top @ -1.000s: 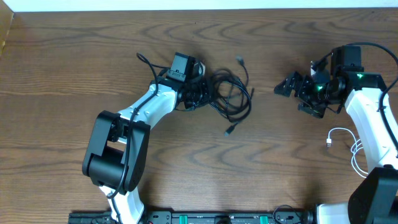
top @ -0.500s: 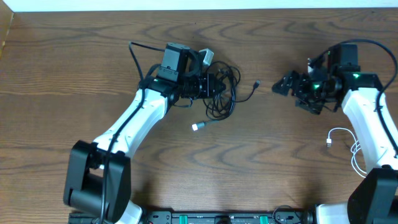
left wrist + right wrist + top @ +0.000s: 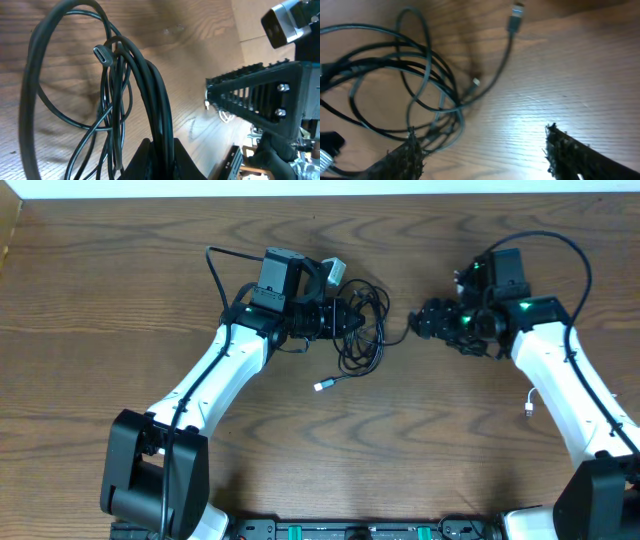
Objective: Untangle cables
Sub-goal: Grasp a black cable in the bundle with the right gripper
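Note:
The raised parts of the cables go down with my left gripper toward the wood below it next, beside the loops, for release, since the bundle rests there.
Two black cables (image 3: 358,325) form a tangled bundle of loops at the table's middle back. My left gripper (image 3: 328,317) is shut on several of their strands (image 3: 159,115), which run between the jaws. One black lead ends in a silver plug (image 3: 322,386) on the wood, and another plug (image 3: 102,54) hangs among the loops. My right gripper (image 3: 418,322) stands open just right of the bundle, above a loose cable tail (image 3: 497,65) with a plug (image 3: 516,15). Nothing lies between its fingers (image 3: 405,157). A short piece of the white cable (image 3: 530,404) shows beside the right arm.
The left arm's own thick black cord (image 3: 215,270) loops out at the back left. The table's far edge (image 3: 320,194) runs well behind both grippers, across bare wood. Bare wood (image 3: 400,450) stretches in front of the bundle.
My right gripper has moved left toward the bundle and its jaws have narrowed somewhat. The left gripper has lifted the bundle, shifting the silver plug with it.

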### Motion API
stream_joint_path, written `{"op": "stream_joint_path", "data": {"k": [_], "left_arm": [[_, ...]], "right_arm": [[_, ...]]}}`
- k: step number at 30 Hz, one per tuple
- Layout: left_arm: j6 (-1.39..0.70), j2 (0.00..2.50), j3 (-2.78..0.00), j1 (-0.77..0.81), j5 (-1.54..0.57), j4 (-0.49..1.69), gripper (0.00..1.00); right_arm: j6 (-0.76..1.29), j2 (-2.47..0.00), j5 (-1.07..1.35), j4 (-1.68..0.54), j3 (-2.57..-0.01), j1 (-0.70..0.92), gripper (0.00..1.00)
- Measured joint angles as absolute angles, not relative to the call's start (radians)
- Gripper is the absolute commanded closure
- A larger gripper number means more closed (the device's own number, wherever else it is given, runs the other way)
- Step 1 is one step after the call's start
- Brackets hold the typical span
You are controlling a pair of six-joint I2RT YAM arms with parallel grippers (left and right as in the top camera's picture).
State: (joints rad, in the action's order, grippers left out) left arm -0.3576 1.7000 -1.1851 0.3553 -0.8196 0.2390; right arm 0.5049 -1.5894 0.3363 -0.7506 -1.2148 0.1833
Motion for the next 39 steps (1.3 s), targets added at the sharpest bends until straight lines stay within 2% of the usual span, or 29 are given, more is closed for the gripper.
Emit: {"op": "stream_joint_path", "data": {"k": [4,10,23,31,36,39], "left_arm": [[-0.358,1.700,-1.185,0.355,-0.841,0.239,0.92],[-0.358,1.700,-1.185,0.355,-0.852,0.239,0.92],[-0.370,1.700,-1.185,0.355,-0.859,0.239,0.92],[-0.397,1.700,-1.185,0.355,-0.859,0.239,0.92],[-0.416,1.700,-1.185,0.355,-0.865,0.239,0.92],[-0.427,1.700,-1.185,0.355,-0.875,0.239,0.92]], "right_arm": [[0.569,-1.589,0.329,-0.735,-1.215,0.222,0.41],[0.732,-1.603,0.336,-0.735,-1.215,0.276,0.53],[1.005,-1.732,0.362,-0.576,-1.215,0.356,0.60],[1.119,-1.795,0.370,-0.485,-1.215,0.357,0.63],[1.162,-1.825,0.384,-0.452,-1.215,0.357,0.70],[1.176,-1.834,0.391,-0.436,-1.215,0.360,0.68]]}}
